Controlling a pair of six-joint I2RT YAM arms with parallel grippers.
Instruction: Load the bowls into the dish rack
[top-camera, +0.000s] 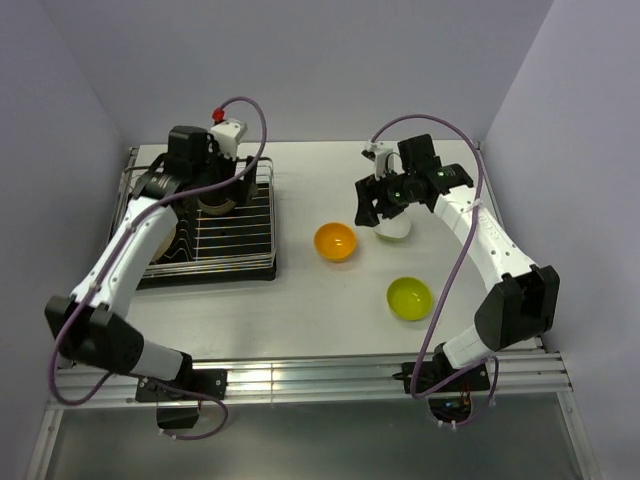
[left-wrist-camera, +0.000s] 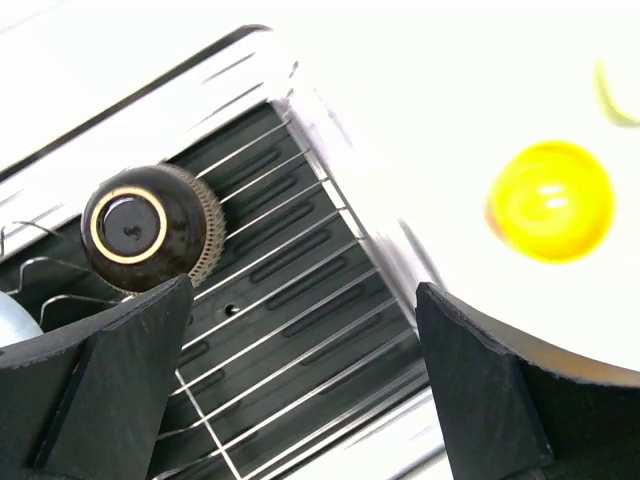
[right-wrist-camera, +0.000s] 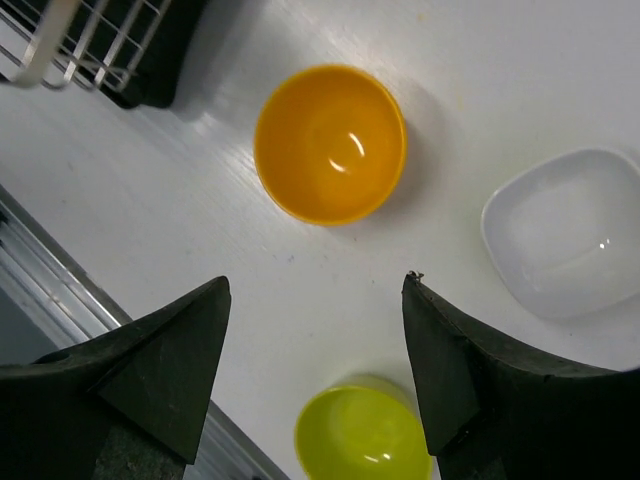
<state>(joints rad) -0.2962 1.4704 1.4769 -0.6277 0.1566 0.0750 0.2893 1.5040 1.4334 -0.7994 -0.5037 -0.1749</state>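
My open right gripper moves back and down over the far rim, facing the white bowl, of the lime bowl (top-camera: 410, 297) next, since it lies below and nearer my base.
The chrome wire dish rack (top-camera: 243, 238) on its black tray sits at the far left and also shows in the left wrist view (left-wrist-camera: 285, 235). The black bowl (top-camera: 216, 201) stands on edge in it, base toward the left wrist camera (left-wrist-camera: 148, 229). A white bowl (left-wrist-camera: 14, 322) shows partly at the rack's left. My left gripper (top-camera: 240, 180) hangs open and empty over the rack (left-wrist-camera: 305, 292). The orange bowl (top-camera: 335, 241), the lime bowl (top-camera: 410, 297) and a second white bowl (top-camera: 394, 230) lie on the table. My right gripper (top-camera: 371, 203) hovers open above the table between them (right-wrist-camera: 318, 282).
In the right wrist view the orange bowl (right-wrist-camera: 330, 143) lies ahead, the white bowl (right-wrist-camera: 565, 232) to the right and the lime bowl (right-wrist-camera: 362, 438) near the bottom. The rack's corner (right-wrist-camera: 110, 40) is at the upper left. Walls close in the table.
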